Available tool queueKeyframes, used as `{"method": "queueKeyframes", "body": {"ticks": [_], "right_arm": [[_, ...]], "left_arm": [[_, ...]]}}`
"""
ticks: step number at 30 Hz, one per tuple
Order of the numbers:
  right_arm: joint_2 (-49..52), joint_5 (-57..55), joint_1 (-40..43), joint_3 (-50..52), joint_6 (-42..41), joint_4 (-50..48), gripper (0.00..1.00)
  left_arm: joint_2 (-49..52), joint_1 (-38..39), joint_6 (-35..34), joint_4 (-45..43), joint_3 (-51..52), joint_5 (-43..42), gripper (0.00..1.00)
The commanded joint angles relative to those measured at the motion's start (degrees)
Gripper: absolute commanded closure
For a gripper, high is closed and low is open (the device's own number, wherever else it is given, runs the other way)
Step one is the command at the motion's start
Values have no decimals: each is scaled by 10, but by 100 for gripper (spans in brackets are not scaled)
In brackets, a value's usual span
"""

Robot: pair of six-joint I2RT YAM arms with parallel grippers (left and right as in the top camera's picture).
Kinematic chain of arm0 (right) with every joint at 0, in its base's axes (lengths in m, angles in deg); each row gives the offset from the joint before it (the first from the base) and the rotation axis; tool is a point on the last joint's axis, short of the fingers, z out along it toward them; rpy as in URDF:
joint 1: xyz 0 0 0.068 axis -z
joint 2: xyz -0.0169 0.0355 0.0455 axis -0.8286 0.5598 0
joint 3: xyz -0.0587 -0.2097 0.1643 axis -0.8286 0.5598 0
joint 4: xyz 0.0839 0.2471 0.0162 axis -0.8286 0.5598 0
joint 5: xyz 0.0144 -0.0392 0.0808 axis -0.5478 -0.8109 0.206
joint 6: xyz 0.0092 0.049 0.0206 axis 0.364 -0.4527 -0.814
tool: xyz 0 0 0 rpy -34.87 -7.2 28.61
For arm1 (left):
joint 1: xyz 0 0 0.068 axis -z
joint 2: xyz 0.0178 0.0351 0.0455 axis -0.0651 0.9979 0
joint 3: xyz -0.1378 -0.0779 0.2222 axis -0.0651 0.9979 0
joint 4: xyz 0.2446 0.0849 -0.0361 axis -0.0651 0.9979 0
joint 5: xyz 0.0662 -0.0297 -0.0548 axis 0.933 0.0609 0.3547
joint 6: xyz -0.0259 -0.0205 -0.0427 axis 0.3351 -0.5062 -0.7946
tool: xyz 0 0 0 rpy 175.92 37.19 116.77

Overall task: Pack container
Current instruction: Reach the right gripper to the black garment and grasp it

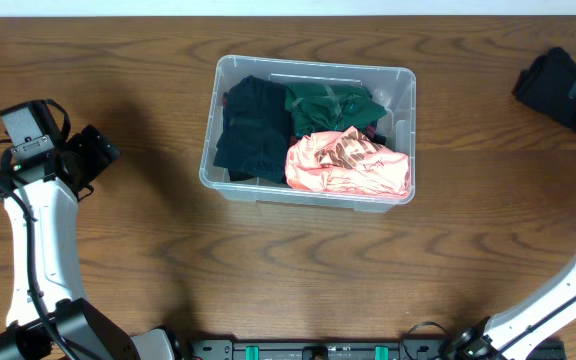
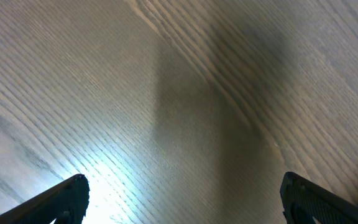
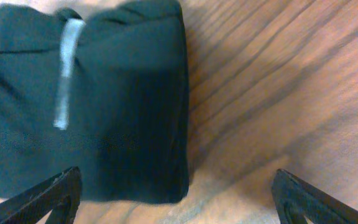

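Observation:
The dark cloth's near corner is between my open fingers, so my right gripper will next go down to the cloth's near edge, toward the pale strip.
The container [image 1: 405, 95], a clear rectangular tub, stands in the middle of the table in the overhead view. Inside it lie a dark navy garment [image 1: 251, 130], a green garment [image 1: 326, 104] and a pink garment [image 1: 348, 165]. A folded dark cloth [image 1: 558, 85] lies on the table at the far right. The right wrist view shows that cloth [image 3: 92, 106] with a pale strip on it, and my right gripper [image 3: 176, 190] open just in front of it, touching nothing. My left gripper [image 2: 182, 193] hangs open over bare wood, well left of the container [image 1: 93, 150].
The wooden table [image 1: 288, 280] runs to the far edge at the top of the overhead view. My left arm [image 1: 38, 230] stands along the left side. The right arm [image 1: 558, 295] rises from the front right corner.

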Motion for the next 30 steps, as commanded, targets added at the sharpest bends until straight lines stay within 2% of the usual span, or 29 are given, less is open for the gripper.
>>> {"method": "queueKeyframes", "body": {"ticks": [1, 6, 8, 10, 13, 15, 22, 30], "right_arm": [[16, 24, -4, -1, 0, -20, 5], [40, 31, -22, -2, -6, -51, 9], [46, 32, -31, -2, -9, -59, 17], [48, 32, -42, -2, -9, -62, 35], [49, 25, -60, -2, -13, -62, 85], [49, 24, -69, -2, -20, -61, 99], [36, 41, -89, -11, -28, -24, 99], [-99, 76, -123, -14, -12, 55, 99]], "left_arm": [[-2, -2, 5, 2, -8, 3, 2], [-2, -2, 5, 2, -8, 3, 2], [-2, -2, 5, 2, -8, 3, 2], [-2, -2, 5, 2, -8, 3, 2], [-2, -2, 5, 2, -8, 3, 2], [-2, -2, 5, 2, -8, 3, 2], [-2, -2, 5, 2, -8, 3, 2], [-2, -2, 5, 2, -8, 3, 2]]}}
